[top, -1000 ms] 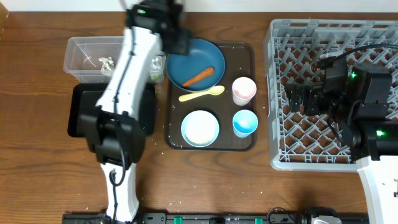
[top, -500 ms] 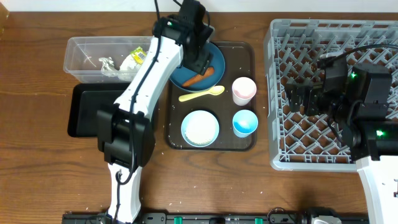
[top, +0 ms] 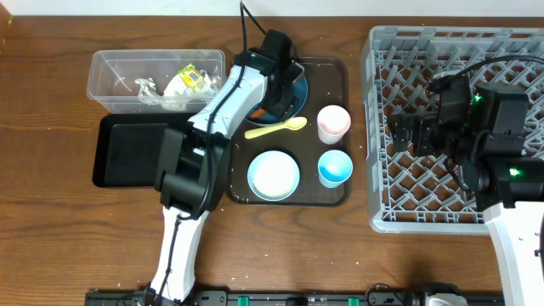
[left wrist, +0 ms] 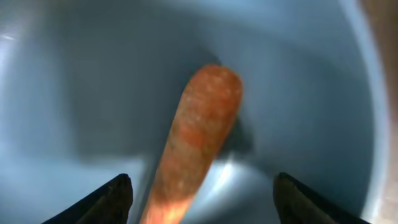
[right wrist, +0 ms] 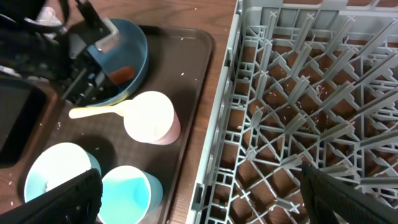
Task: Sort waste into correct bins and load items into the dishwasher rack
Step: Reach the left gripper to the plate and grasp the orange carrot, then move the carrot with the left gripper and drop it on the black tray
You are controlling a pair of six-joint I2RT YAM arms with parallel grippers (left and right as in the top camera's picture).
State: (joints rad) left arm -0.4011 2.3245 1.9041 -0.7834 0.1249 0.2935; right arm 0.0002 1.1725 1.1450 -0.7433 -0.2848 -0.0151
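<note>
The carrot is on the plate (top: 298,88) just below, between the open fingers, so I need to lower my left gripper a little next and close its fingers around the carrot's body (top: 257,112).
The small orange carrot (left wrist: 200,130) lies on the dark blue plate (top: 298,88). My left gripper (top: 278,89) is open, low over the plate, with one finger on each side of the carrot in the left wrist view (left wrist: 202,202). The carrot also shows in the right wrist view (right wrist: 123,73). Crumpled white paper (top: 149,87) and the yellow-green wrapper (top: 192,78) lie in the clear tub (top: 109,61). The black tray (top: 127,151) is in front of the tub. My right gripper (top: 410,134) is open and empty over the grey dishwasher rack (top: 380,183).
The brown serving tray (top: 333,194) holds the plate, a yellow spoon (top: 276,128), a pale pink cup (top: 333,123), a light blue cup (top: 335,167) and a light blue bowl (top: 273,174). The rack stands right of it, with a strip of table between.
My left arm has swung right from the clear tub to the plate and lowered over the carrot. The wrapper now shows in the tub. The right arm has barely moved.
</note>
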